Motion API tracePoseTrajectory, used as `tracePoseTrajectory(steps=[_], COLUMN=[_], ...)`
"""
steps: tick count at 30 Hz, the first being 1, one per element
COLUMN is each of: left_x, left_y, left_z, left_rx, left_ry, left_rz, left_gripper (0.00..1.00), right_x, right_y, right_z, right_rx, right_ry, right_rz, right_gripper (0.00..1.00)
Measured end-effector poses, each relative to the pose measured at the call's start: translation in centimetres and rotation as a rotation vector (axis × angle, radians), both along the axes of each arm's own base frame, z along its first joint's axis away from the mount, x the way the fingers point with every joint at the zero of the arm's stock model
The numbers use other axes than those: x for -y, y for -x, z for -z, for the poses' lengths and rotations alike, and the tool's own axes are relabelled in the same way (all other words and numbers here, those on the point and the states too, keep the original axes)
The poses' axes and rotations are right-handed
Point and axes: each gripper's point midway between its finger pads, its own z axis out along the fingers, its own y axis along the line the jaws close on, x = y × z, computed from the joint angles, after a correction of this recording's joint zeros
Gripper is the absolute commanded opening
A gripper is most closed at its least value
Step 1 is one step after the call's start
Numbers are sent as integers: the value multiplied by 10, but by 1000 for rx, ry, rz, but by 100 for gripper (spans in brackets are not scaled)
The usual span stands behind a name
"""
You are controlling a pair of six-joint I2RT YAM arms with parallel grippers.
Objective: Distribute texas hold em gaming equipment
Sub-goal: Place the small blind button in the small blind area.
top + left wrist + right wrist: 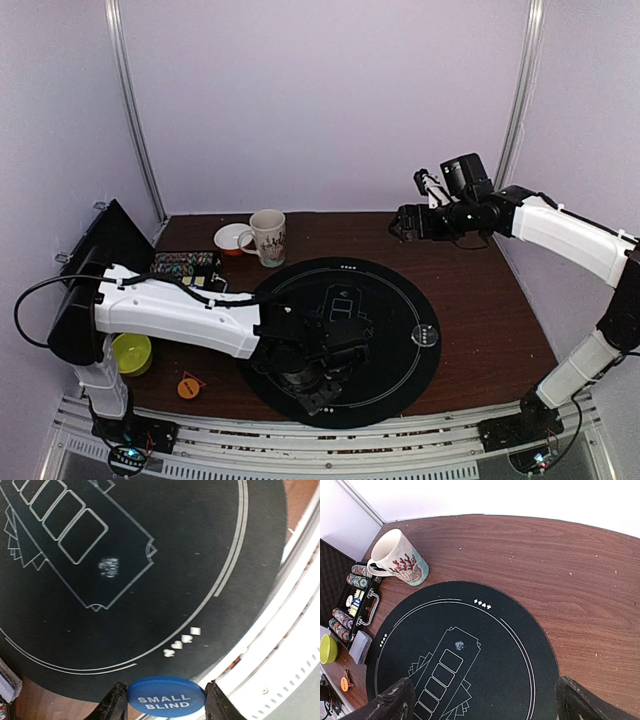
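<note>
My left gripper lowers the blue disc onto the white suit marks (331, 408) (182, 642) at the mat's near edge next.
My left gripper (166, 701) is shut on a blue disc (166, 698) marked SMALL BLIND, one finger against each side of its rim. It hangs over the near edge of the round black mat (150, 580); from above, the left gripper (318, 388) sits low over the mat's near part. A clear disc (426, 335) lies on the mat's right side. An orange disc (188, 387) rests on the table left of the mat. Striped chip stacks (354, 577) fill the open case, and a grey-blue deck (360, 646) lies beside it. My right gripper (487, 705) is open and empty, raised at the back right (403, 224).
A patterned mug (268, 236) and a white saucer (232, 238) stand behind the mat. The black case (185, 265) lies at the left with its lid (110, 235) up. A yellow-green bowl (130, 352) sits by the left arm's base. White rails (295, 645) run along the near table edge.
</note>
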Motion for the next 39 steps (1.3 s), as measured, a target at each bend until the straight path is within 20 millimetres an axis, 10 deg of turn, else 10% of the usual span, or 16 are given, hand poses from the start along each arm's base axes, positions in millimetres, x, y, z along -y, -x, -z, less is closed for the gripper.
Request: tracePoseTrajectory(steps=[16,35,39], left_x=[53,8,13], left_y=[25,2,6], left_z=[28,52,53], left_rx=[-18,-2,-24], left_ry=[-3,-184,-163], left_rz=[62,34,48], left_gripper=[40,43,69], right_x=[-13,-9,-8], right_y=[0,0,0], right_z=[3,-3,-3], right_rx=[-38,-14,-12], right_ry=[-41,-32,-27], right_rz=[-40,-31,-27], right_gripper=[100,100,100])
